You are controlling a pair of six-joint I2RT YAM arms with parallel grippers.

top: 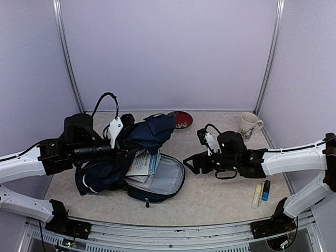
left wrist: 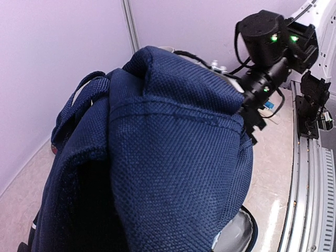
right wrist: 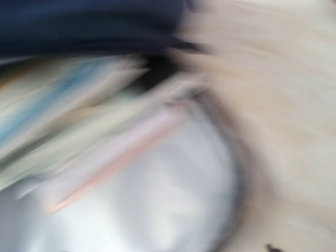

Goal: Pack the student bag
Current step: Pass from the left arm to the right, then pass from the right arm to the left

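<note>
The opened front panel's rim [top: 183, 176] [right wrist: 240, 176] is uncovered beside my fingers, so next I will move my right gripper toward the bag and lower it onto that rim.
The student bag [top: 152, 131], navy fabric, lies open left of centre with its grey lining [top: 169, 176] showing. Books [top: 143, 164] with white and blue covers sit in the opening. My left gripper [top: 127, 145] is shut on the bag's upper flap and holds it raised; in the left wrist view the navy fabric [left wrist: 173, 157] fills the middle of the frame and hides the fingers. My right gripper [top: 191, 164] hangs open just right of the bag's rim, holding nothing. The right wrist view is blurred: navy fabric, book edges [right wrist: 79, 105] and grey lining [right wrist: 157, 199].
A red dish [top: 183, 119] lies behind the bag. A patterned mug [top: 249, 126] stands at the back right. A pale stick [top: 256, 195] and a blue-capped item [top: 266, 190] lie near the right front. Purple walls close in the table.
</note>
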